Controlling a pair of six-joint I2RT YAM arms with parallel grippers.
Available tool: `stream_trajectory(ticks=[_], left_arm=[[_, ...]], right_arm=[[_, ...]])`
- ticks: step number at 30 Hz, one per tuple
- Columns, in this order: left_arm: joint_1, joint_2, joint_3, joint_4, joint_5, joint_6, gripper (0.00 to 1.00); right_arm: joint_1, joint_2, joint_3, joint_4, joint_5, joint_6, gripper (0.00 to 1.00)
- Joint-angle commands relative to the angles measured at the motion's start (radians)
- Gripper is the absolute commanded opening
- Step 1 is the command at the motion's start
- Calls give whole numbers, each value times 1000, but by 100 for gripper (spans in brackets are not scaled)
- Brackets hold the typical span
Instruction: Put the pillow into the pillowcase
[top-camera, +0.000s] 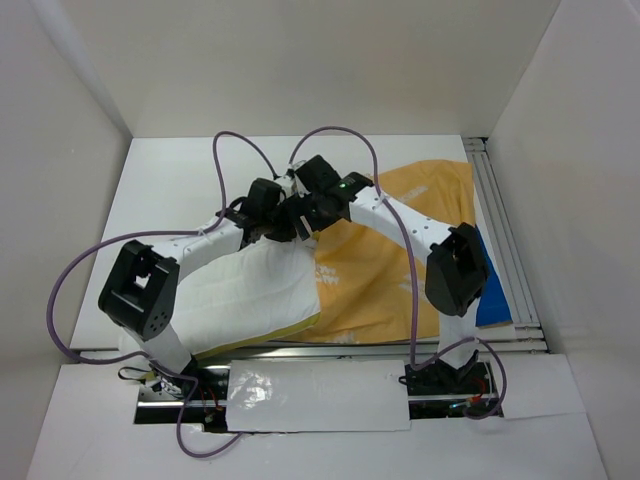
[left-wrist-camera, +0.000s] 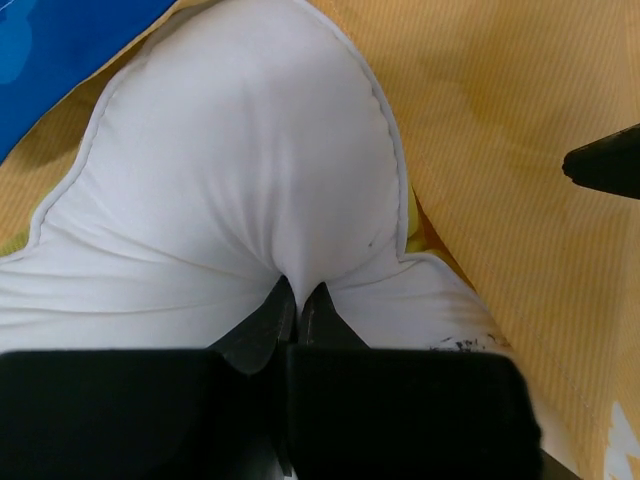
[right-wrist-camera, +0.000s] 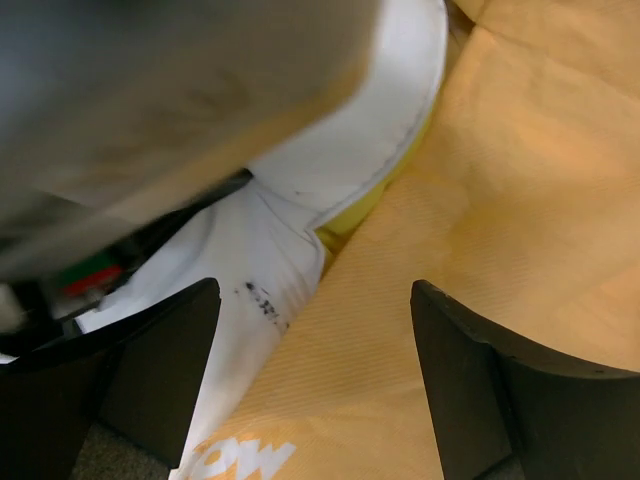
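I will use my left gripper to push the bunched end of the pillow toward the orange-yellow fabric (top-camera: 330, 250) beside it and let go of the pillow's fold, because that end is still uncovered against the pillowcase (top-camera: 385, 265).
The white pillow (top-camera: 245, 295) lies at the table's near left, its right end meeting the orange-yellow pillowcase (top-camera: 385, 265). A blue strip of the case (top-camera: 492, 300) shows at the right. My left gripper (top-camera: 272, 222) is shut on a bunched fold of the pillow (left-wrist-camera: 250, 170), with the case (left-wrist-camera: 510, 130) beside it. My right gripper (top-camera: 308, 208) is open, its jaws wide apart just above the pillowcase (right-wrist-camera: 440, 290) next to the pillow's edge (right-wrist-camera: 360, 150). The two grippers are close together and partly hide each other in the top view.
White walls enclose the table on three sides. A metal rail (top-camera: 505, 240) runs along the right edge. Cables (top-camera: 90, 260) loop over the left side. A white sheet (top-camera: 315, 395) covers the near edge between the arm bases.
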Motion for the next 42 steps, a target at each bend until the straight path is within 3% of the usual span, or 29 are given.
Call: stream_trajectory(ticks=[1,6,15,19,25,27,29,30,39,42], left_arm=[[17,-40,-18,49,-17,-25,0],[17,-73,-29,39,-17,-38,0],[17,-122,-61,30,-35,-38,0],[17,-131,-61,30,-44,-38,0],[17,-140,-61,52,2,-28,0],[17,-158,-75,65,15,-28,0],[17,-172,-101,81,51,-19,0],[17,-189,-110,96,84,-7,0],[-66,-387,-201,138,222,133,0],[-90,-413,-214,127,223,133,0]], right_arm=[[17,40,68,-102,127,51,84],[43,54,5,-198,224,96,84],[21,66,-136,-208,350,233,84],[3,26,-188,-196,372,278,79],[-17,-56,-247,-85,330,296,57],[-17,-57,-247,-51,339,296,39],[-17,-57,-238,17,349,296,5],[-17,-57,-238,47,358,284,0],[-35,-64,-119,323,439,340,0],[-45,-124,-129,428,389,350,0]])
